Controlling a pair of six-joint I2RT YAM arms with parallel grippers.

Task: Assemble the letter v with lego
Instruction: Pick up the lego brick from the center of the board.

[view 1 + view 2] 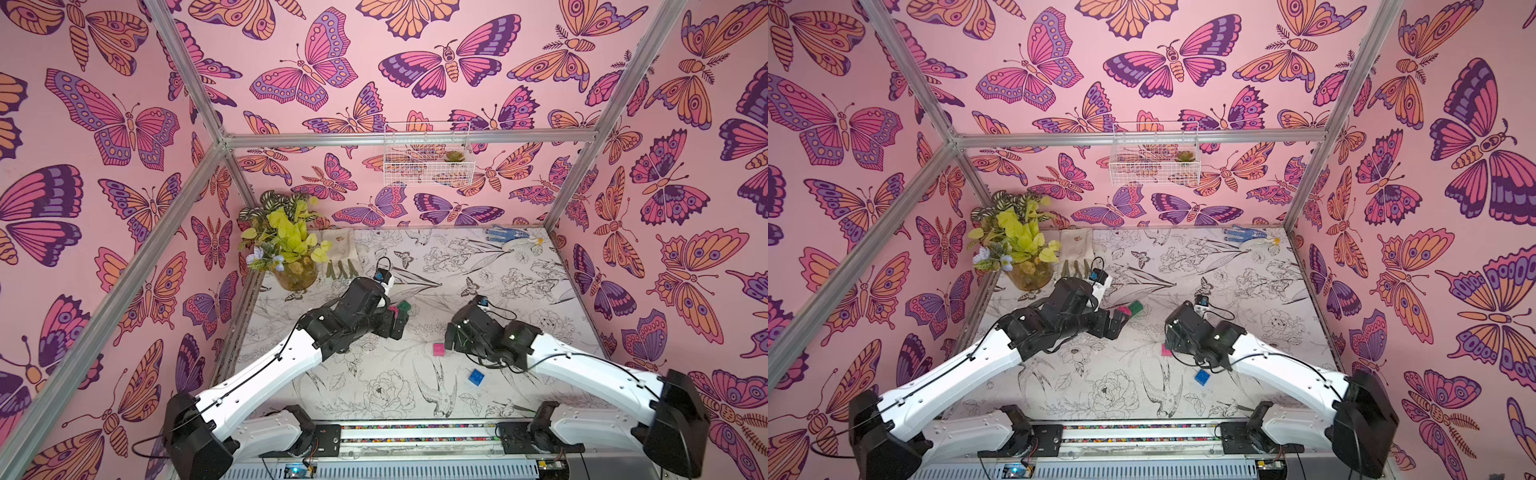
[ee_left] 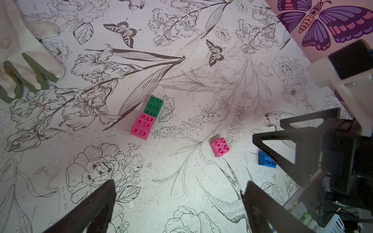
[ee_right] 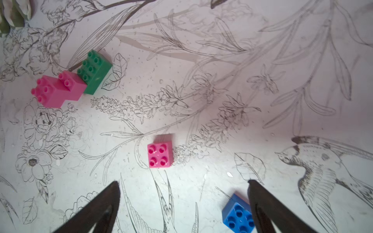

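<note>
One finger of my right gripper is near the blue brick, which lies at an angle. The gripper will next pull back, turn and go down over the blue brick (image 1: pixel 476 377) (image 3: pixel 238 216) to close on its sides.
A green brick (image 2: pixel 154 106) lies on the table with a pink brick (image 3: pixel 69 84) stepped onto one end and a second pink brick (image 3: pixel 47 93) joined beyond it. My left gripper (image 2: pixel 180 182) hovers open and empty just short of this stack (image 1: pixel 398 309). A loose pink brick (image 3: pixel 160 154) lies ahead of my right gripper (image 3: pixel 183 182), which is open and holds nothing. The blue brick (image 3: pixel 238 216) rests on the table by the inner side of one right finger (image 3: pixel 262 205). Both top views show the loose pink brick (image 1: pixel 438 349) and blue brick (image 1: pixel 1201 377) next to the right wrist.
A potted plant (image 1: pixel 291 249) and a white glove (image 1: pixel 338 253) sit at the back left. A blue glove (image 1: pixel 509 237) lies at the back right. A wire basket (image 1: pixel 428 158) hangs on the rear wall. Butterfly-print walls enclose the table on three sides.
</note>
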